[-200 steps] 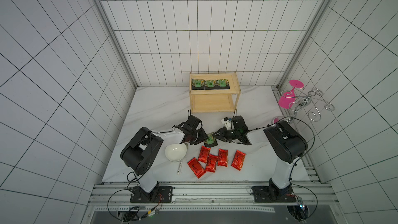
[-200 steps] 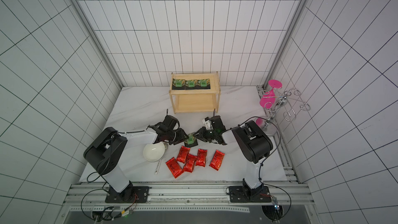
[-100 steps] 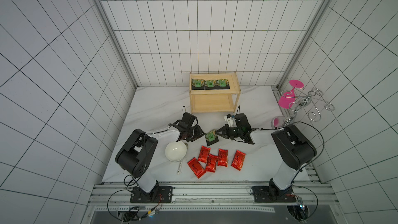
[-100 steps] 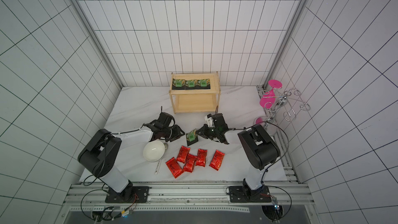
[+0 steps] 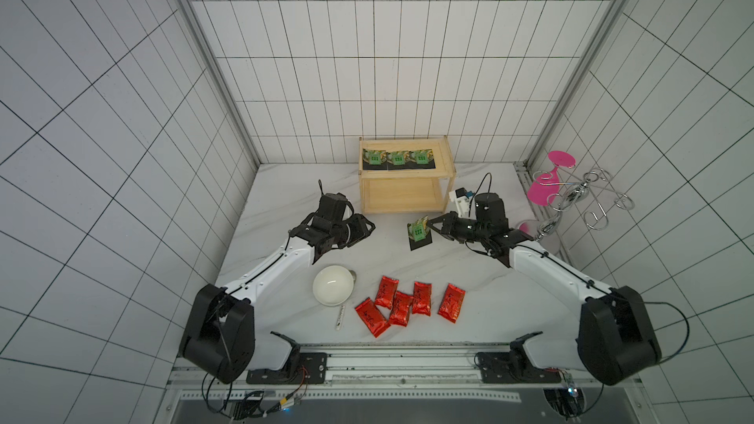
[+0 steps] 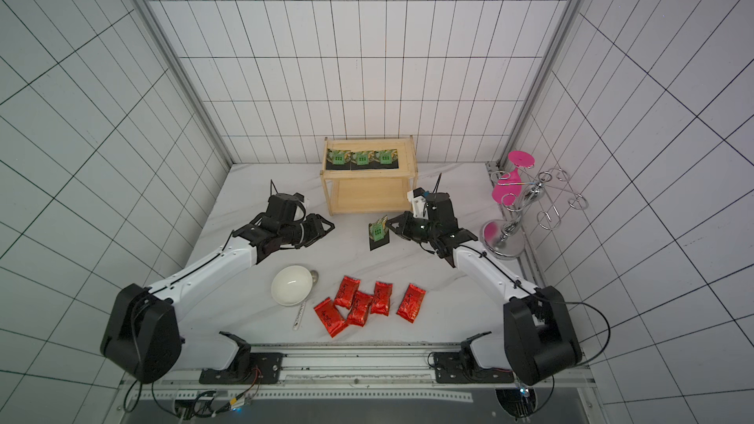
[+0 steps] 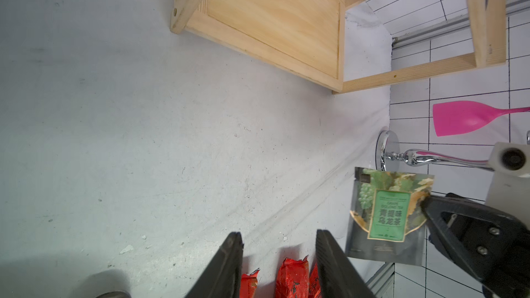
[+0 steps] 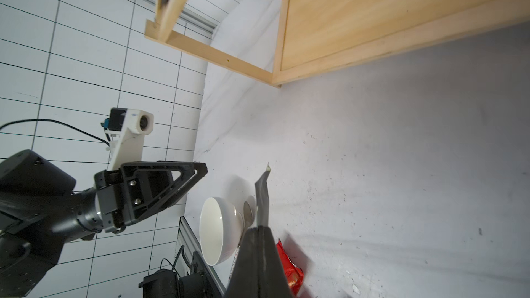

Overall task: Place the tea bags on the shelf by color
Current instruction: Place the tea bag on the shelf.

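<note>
My right gripper rises and reaches outward to the top level's bare end (image 5: 443, 157) next, to release the bag beside its matching row.
The light wooden shelf (image 5: 404, 197) (image 6: 369, 197) stands at the back of the table, with three black-and-green tea bags (image 5: 398, 159) in a row on its top tier. My right gripper (image 5: 429, 225) (image 8: 258, 229) is shut on the edge of another black-and-green tea bag (image 5: 419, 232) (image 7: 387, 216), which hangs above the table in front of the shelf. My left gripper (image 5: 369, 227) (image 7: 278, 236) is open and empty, a short way left of that bag. Several red tea bags (image 5: 408, 303) (image 6: 367, 303) lie clustered near the front edge.
A white bowl (image 5: 332, 285) with a spoon (image 5: 340, 317) beside it sits left of the red pouches. A chrome wire stand with a pink goblet (image 5: 567, 193) stands at the right edge, close behind my right arm.
My right gripper has shut on the black-and-green tea bag and carried it up and back toward the shelf. The left gripper has let go and pulled away to the left.
</note>
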